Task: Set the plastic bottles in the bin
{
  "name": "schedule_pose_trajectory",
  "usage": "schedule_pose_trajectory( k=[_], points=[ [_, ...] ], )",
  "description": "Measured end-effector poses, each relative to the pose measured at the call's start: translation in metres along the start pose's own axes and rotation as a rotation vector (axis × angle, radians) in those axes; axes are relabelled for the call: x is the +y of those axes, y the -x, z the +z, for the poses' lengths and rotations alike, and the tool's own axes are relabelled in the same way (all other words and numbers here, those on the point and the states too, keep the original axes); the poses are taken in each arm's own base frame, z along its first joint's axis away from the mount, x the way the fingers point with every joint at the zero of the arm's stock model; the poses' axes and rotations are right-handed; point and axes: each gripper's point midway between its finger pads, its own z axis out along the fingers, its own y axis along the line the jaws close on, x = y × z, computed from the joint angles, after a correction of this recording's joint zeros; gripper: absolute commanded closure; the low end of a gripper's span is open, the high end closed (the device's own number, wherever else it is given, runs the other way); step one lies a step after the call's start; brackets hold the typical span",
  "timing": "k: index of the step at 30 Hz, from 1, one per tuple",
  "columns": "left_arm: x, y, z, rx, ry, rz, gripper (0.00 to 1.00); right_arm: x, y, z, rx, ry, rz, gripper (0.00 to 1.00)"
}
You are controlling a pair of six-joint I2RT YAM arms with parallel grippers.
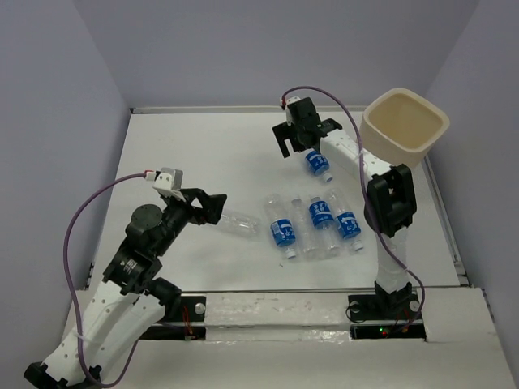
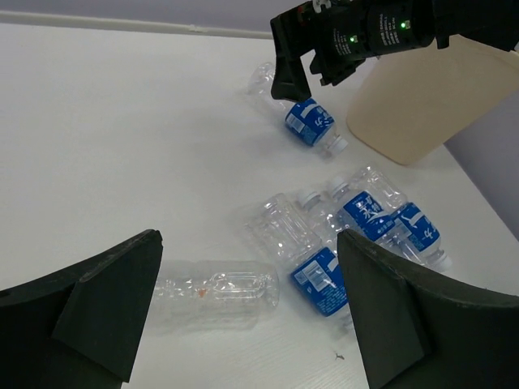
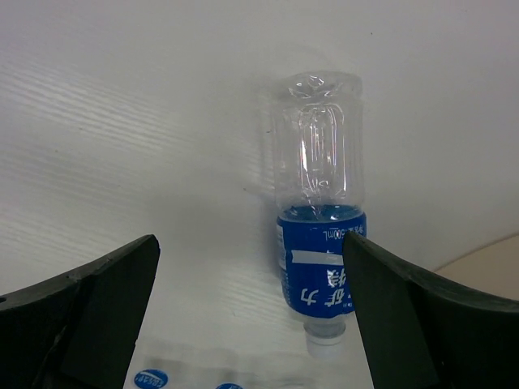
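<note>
My right gripper moves down and toward the right in the wrist view onto the bottle's clear half (image 3: 319,150) next, since it lies off-centre between my fingers.
Several clear plastic bottles lie on the white table. One without a label (image 1: 240,223) (image 2: 219,290) lies just ahead of my open left gripper (image 1: 212,207) (image 2: 247,240), on the table below and between its fingers. A blue-labelled bottle (image 1: 318,164) (image 3: 319,267) lies under my open right gripper (image 1: 306,138) (image 3: 250,241), close to its right finger, cap toward the camera. Three more blue-labelled bottles (image 1: 322,217) (image 2: 365,208) lie side by side mid-table. The beige bin (image 1: 381,144) (image 2: 413,97) stands at the far right, beside the right arm.
Grey walls enclose the table on three sides. The right arm's upright link (image 1: 391,198) stands between the bottle cluster and the table's right edge. A purple cable (image 1: 81,219) loops off the left arm. Taped strips run along the near edge (image 1: 268,312).
</note>
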Motion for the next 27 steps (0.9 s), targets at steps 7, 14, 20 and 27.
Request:
schedule_pose_trajectory(
  k=[7,14,20,27],
  points=[
    [0.011,-0.019,0.011,0.078,0.055,0.002,0.01,-0.007,-0.001,0.047,0.064,-0.023,-0.066,0.00],
    [0.017,-0.025,0.014,0.103,0.084,0.004,0.01,-0.031,-0.024,0.075,0.146,-0.065,-0.090,0.01],
    [0.021,-0.025,0.016,0.106,0.099,-0.001,0.01,-0.047,-0.029,0.103,0.167,-0.063,-0.102,0.06],
    [0.025,-0.027,0.018,0.116,0.117,-0.007,0.01,-0.043,-0.032,0.130,0.160,-0.047,-0.157,0.40]
  ],
)
